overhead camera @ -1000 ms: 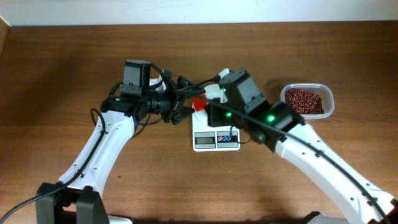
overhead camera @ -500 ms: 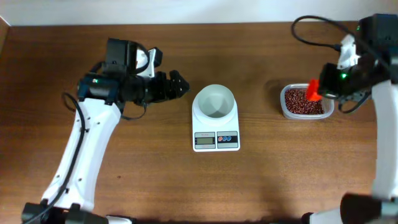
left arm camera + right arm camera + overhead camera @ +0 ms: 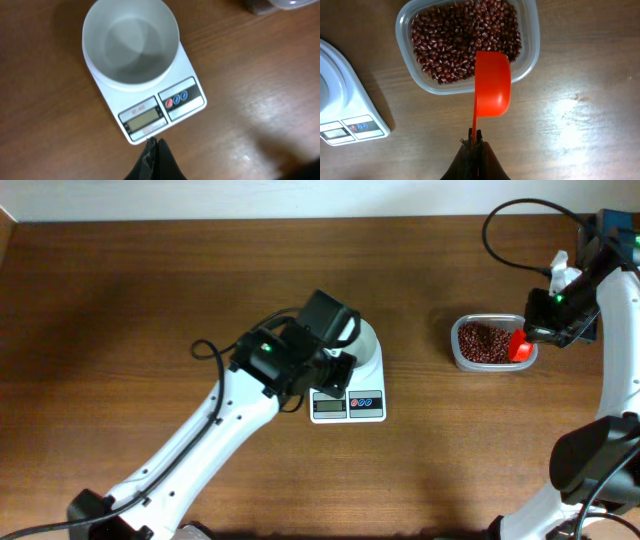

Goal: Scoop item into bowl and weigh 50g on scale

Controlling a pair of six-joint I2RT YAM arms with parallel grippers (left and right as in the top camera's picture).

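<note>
I should next move my right gripper down and to the left in the overhead view, set the empty scoop into the beans and let go of it, because the beans are there.
The white bowl [image 3: 86, 42] stands empty on the white scale [image 3: 192, 67], whose grey display and red and blue buttons face me. My left gripper [image 3: 156, 142] is shut on nothing, its tips just over the scale's front edge. In the overhead view the left arm [image 3: 290, 360] covers most of the bowl [image 3: 369, 340]. My right gripper [image 3: 475, 134] is shut on the handle of an orange-red scoop [image 3: 492, 82]. The scoop's cup hangs over the near rim of the clear tub [image 3: 533, 50] of reddish-brown beans [image 3: 455, 35], and no beans show in it.
The tub [image 3: 458, 350] sits to the right of the scale [image 3: 348, 406] with bare wood between them. The right arm [image 3: 580, 290] and its cable reach in from the table's right edge. A pale wall edge runs along the back.
My left arm has swung from the table's left to over the scale, and its gripper has gone from open to shut. The scoop has shifted from over the beans toward the tub's right rim.
</note>
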